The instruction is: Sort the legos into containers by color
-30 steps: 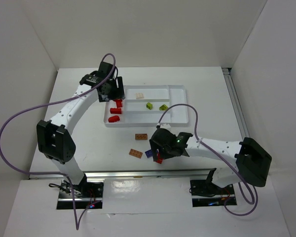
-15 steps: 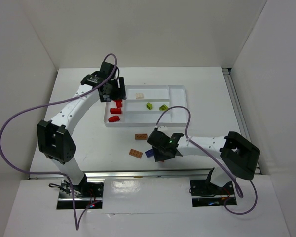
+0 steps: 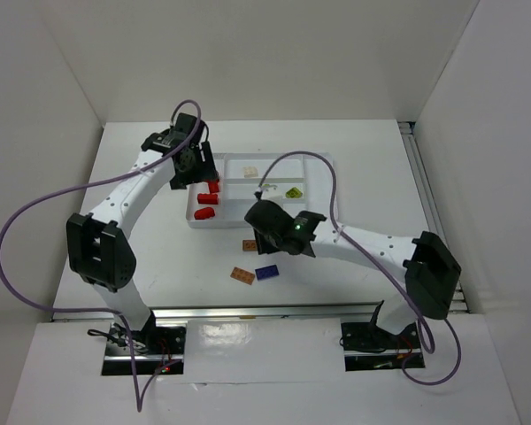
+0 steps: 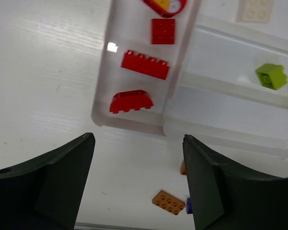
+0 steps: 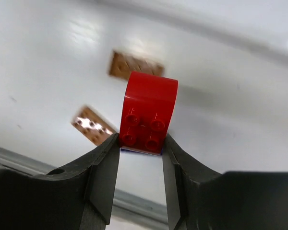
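Note:
The right gripper carries the lego outward, to the left in the top view, to the red section's far end [image 3: 217,180] next, to join matching reds.
My right gripper [image 5: 140,141] is shut on a red lego [image 5: 148,112] and holds it above the table, just in front of the white tray [image 3: 319,159]. In the top view that brick is hidden under the right wrist [image 3: 281,228]. Two brown-orange legos [image 3: 250,245] [image 3: 242,275] and a blue-purple one [image 3: 266,272] lie on the table below. Three red legos [image 4: 162,30] [image 4: 145,64] [image 4: 130,101] lie in the tray's left section. A cream lego [image 4: 254,9] and lime green ones [image 4: 271,75] lie in the long slots. My left gripper [image 4: 138,143] hangs open above the tray's left end, holding nothing.
A round red and yellow piece [image 4: 165,5] lies at the far end of the red section. The right arm's purple cable [image 3: 323,168] arcs over the tray. White walls close in the table on three sides.
The right gripper has shut on the red lego, lifted it off the table and carried it toward the tray. The left gripper has drifted slightly left over the tray's end.

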Tool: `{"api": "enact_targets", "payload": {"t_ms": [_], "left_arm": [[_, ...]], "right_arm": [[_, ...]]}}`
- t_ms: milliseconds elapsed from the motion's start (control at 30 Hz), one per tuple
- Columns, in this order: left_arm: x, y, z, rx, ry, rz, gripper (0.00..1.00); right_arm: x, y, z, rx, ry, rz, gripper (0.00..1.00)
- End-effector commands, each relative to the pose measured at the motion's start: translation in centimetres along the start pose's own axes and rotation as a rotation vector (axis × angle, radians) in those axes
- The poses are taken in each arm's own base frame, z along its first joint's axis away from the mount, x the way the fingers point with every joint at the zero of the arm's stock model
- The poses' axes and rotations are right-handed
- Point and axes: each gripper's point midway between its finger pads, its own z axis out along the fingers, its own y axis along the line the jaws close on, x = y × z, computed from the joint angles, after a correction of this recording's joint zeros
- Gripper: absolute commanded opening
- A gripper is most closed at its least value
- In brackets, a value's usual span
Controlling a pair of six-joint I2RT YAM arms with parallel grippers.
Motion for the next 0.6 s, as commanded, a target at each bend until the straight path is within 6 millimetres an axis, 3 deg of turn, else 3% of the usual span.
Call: {"api": "enact_targets", "payload": {"t_ms": [0, 100, 133, 167, 200, 233, 267, 300, 333, 400, 433, 467, 500, 533, 567], "left_arm": [[1.1, 4.0, -0.9, -0.094, 0.025, -0.11, 0.85], [2.3, 7.4, -1.2, -0.143, 0.04, -0.189, 0.85], [2.4, 8.0, -2.0, -0.13, 0.03, -0.221, 0.85], [2.6, 9.4, -2.0, -0.144, 0.038, -0.256, 0.85], [4.0, 10.0, -1.5, -0.151, 0.077, -0.275, 0.85], [4.8, 9.9, -1.4, -0.127, 0.111, -0.299, 0.85], [5.5, 10.4, -1.7, -0.129, 0.123, -0.325, 0.85], [7.3, 10.8, -1.4, -0.141, 0.164, -0.335, 0.85], [8.1, 10.7, -1.5, -0.136, 0.176, -0.368, 0.85], [9.7, 10.7, -1.7, -0.11, 0.183, -0.386, 0.84], [10.2, 10.3, -1.9, -0.082, 0.194, -0.403, 0.84], [10.8, 10.2, -1.9, -0.069, 0.197, -0.417, 0.84], [10.9, 10.0, -1.9, -0.059, 0.203, -0.418, 0.83], [11.5, 10.2, -1.9, -0.065, 0.214, -0.418, 0.83], [11.3, 9.7, -2.1, -0.042, 0.205, -0.412, 0.83]], "right_arm": [[-8.2, 3.3, 0.6, -0.081, -0.192, -0.063, 0.25], [-12.3, 5.1, 3.1, -0.135, -0.243, -0.103, 0.25], [-15.2, 6.3, 2.6, -0.167, -0.3, -0.097, 0.25], [-16.6, 6.3, 3.3, -0.17, -0.314, -0.092, 0.25], [-16.9, 7.4, 5.3, -0.204, -0.304, -0.116, 0.25], [-19.2, 8.4, 5.1, -0.231, -0.345, -0.099, 0.25], [-20.2, 8.0, 6.0, -0.217, -0.354, -0.098, 0.25], [-19.8, 8.5, 8.6, -0.224, -0.319, -0.104, 0.25], [-21.6, 9.6, 8.2, -0.251, -0.355, -0.106, 0.25], [-22.6, 9.7, 10.8, -0.264, -0.359, -0.093, 0.26], [-24.0, 10.7, 10.5, -0.293, -0.389, -0.089, 0.29], [-23.8, 10.8, 12.5, -0.294, -0.38, -0.087, 0.3], [-24.9, 11.1, 11.7, -0.305, -0.406, -0.082, 0.33], [-24.2, 11.2, 14.0, -0.316, -0.375, -0.086, 0.37], [-25.9, 12.2, 13.4, -0.343, -0.409, -0.082, 0.42]]}}
